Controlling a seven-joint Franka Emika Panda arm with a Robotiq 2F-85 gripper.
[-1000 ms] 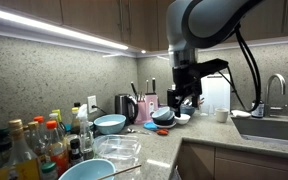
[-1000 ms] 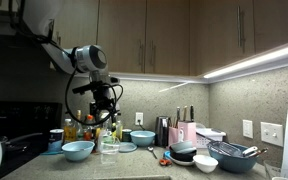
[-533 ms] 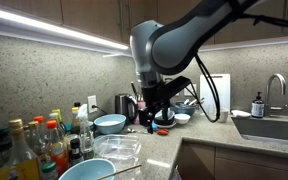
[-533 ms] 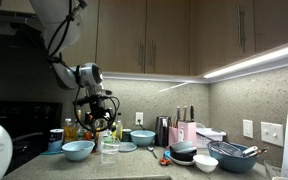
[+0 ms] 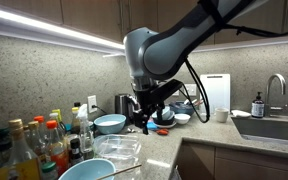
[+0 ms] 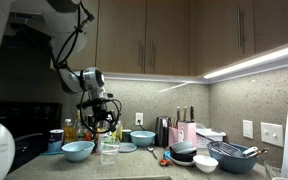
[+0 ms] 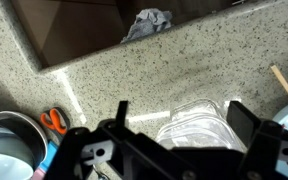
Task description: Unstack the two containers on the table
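Observation:
I need to move my gripper outward and down next, onto the upper tub's rim (image 5: 115, 157) (image 7: 223, 119) beside the bowl with the stick, because it is still open above the nested stack.
The two containers (image 7: 199, 125) are clear plastic tubs, nested one in the other on the speckled table (image 7: 164, 65). They also show in both exterior views (image 5: 115, 148) (image 6: 109, 150). In the wrist view my gripper (image 7: 184, 118) is open, its two dark fingers on either side of the stack and apart from it. In both exterior views the gripper (image 5: 144, 123) (image 6: 103, 124) hangs a little above the stack, pointing down. The lower edge of the stack is hidden behind the gripper body in the wrist view.
Light blue bowls (image 5: 109, 123) (image 5: 84, 170) stand near the tubs. Bottles (image 5: 34, 145) crowd one end of the counter. Orange-handled scissors (image 7: 54, 120) and stacked bowls (image 7: 9, 150) lie beside the gripper. A sink (image 5: 274, 128) lies at the far end.
The arm has swung in over the counter, nearer the clear tubs, and come lower. The gripper stays open. The tubs have not moved.

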